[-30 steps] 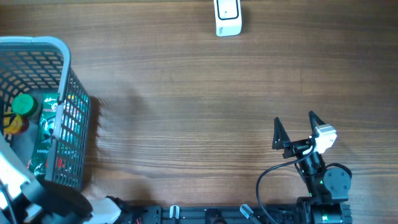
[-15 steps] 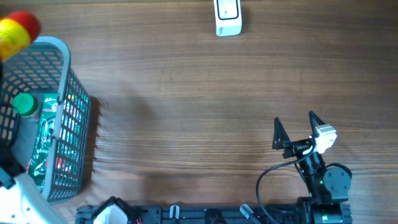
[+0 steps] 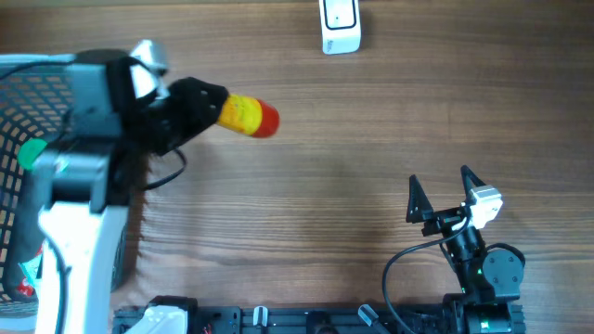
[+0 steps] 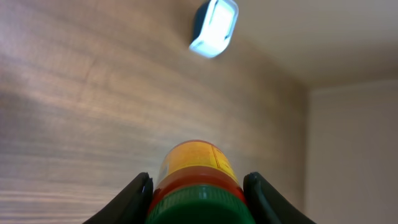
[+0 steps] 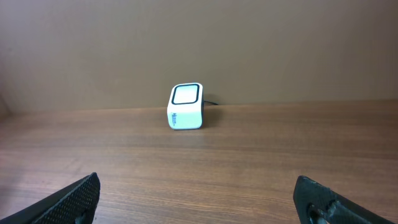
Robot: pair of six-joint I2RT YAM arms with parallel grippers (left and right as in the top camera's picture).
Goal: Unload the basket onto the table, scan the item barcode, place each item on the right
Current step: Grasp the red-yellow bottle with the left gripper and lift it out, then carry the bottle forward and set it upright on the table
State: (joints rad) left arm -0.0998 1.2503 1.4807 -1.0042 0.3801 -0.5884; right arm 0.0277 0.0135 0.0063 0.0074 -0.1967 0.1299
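My left gripper holds the bottle and will tip downward and lower to the wood that lies bare below the bottle's red end (image 3: 275, 165), to release the bottle upright there.
The item is a yellow bottle (image 3: 246, 116) with a red band and a green cap. My left gripper (image 3: 206, 108) is shut on its cap end and holds it level above the table, just right of the basket. In the left wrist view the bottle (image 4: 194, 163) sits between both fingers of the left gripper (image 4: 198, 200) and points toward the white scanner (image 4: 214, 28). That scanner (image 3: 341, 26) stands at the table's far edge. My right gripper (image 3: 445, 190) rests open near the front right, facing the scanner (image 5: 186, 106), with nothing between its fingers (image 5: 78, 196).
A grey mesh basket (image 3: 37, 67) stands at the left edge, partly hidden under my left arm. It holds a green-capped item (image 3: 31, 153) and other packs. Bare wooden table (image 3: 325, 186) lies between the bottle, the scanner and the right arm.
The left arm has lifted the bottle out of the basket and swung it right over the table. The right arm has not moved.
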